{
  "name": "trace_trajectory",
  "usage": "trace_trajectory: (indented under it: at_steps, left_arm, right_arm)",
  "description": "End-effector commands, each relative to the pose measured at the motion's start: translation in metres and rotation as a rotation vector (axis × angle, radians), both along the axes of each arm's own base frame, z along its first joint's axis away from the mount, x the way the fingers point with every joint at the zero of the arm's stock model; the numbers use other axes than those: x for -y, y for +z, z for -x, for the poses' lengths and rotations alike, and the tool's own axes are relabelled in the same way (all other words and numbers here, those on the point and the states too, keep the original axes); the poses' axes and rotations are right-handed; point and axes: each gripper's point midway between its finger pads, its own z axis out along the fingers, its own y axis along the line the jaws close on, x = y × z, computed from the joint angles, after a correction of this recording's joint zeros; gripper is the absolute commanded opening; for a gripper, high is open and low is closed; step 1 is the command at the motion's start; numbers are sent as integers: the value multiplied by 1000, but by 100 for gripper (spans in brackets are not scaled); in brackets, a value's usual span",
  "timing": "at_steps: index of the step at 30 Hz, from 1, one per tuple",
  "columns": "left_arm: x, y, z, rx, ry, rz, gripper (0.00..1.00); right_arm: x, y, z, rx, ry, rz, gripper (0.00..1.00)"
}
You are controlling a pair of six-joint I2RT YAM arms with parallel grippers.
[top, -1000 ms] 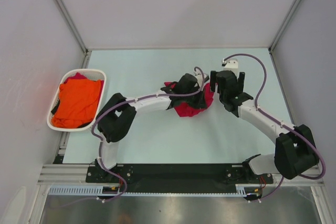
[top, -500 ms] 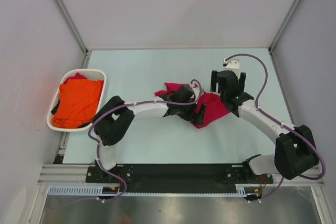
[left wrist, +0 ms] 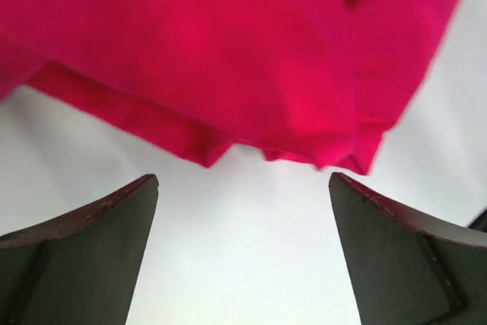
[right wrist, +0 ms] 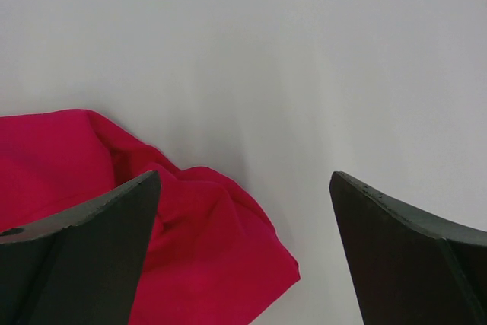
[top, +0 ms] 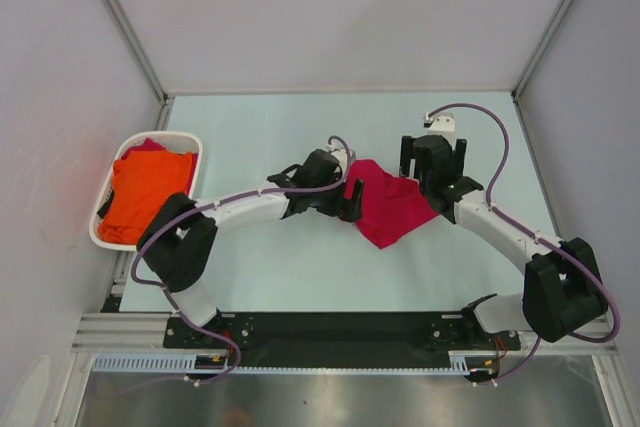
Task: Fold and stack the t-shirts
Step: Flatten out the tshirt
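Observation:
My left gripper's open fingers have only bare table between them here. My left gripper will next move outward along the crimson t-shirt and onto the near edge [top: 356, 164] [left wrist: 11, 68] of the t-shirt's top layer.
The crimson t-shirt [top: 392, 205] lies loosely folded on the table's middle, between the two arms. My left gripper [top: 350, 203] is open just left of it; in the left wrist view the shirt's hem [left wrist: 228, 58] lies beyond the fingertips, and only bare table shows in the left gripper [left wrist: 243, 180]. At the shirt's far right corner hovers my right gripper [top: 432, 152], open. In its wrist view the crimson cloth [right wrist: 198, 256] reaches in from the lower left, between the fingers of the right gripper [right wrist: 245, 178]. The orange t-shirt [top: 148, 195] lies crumpled in the basket.
A white oval basket [top: 163, 136] stands at the table's left edge, with a bit of red cloth [top: 147, 145] under the orange shirt. Grey walls close in the back and both sides. The arms' base rail [top: 340, 329] runs along the near edge.
My left gripper has opened, let go of the crimson shirt and drawn back to the left. The shirt, bunched a second ago, now lies spread flatter. The right arm barely moved.

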Motion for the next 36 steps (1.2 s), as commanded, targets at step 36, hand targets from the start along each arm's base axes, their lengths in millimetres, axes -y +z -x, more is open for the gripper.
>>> trace_trajectory:
  at_steps: [36]
  left_arm:
    - [-29,18,-50,51,242,117,94]
  right_arm:
    - [-44,-13,11,-106,186,-168,100]
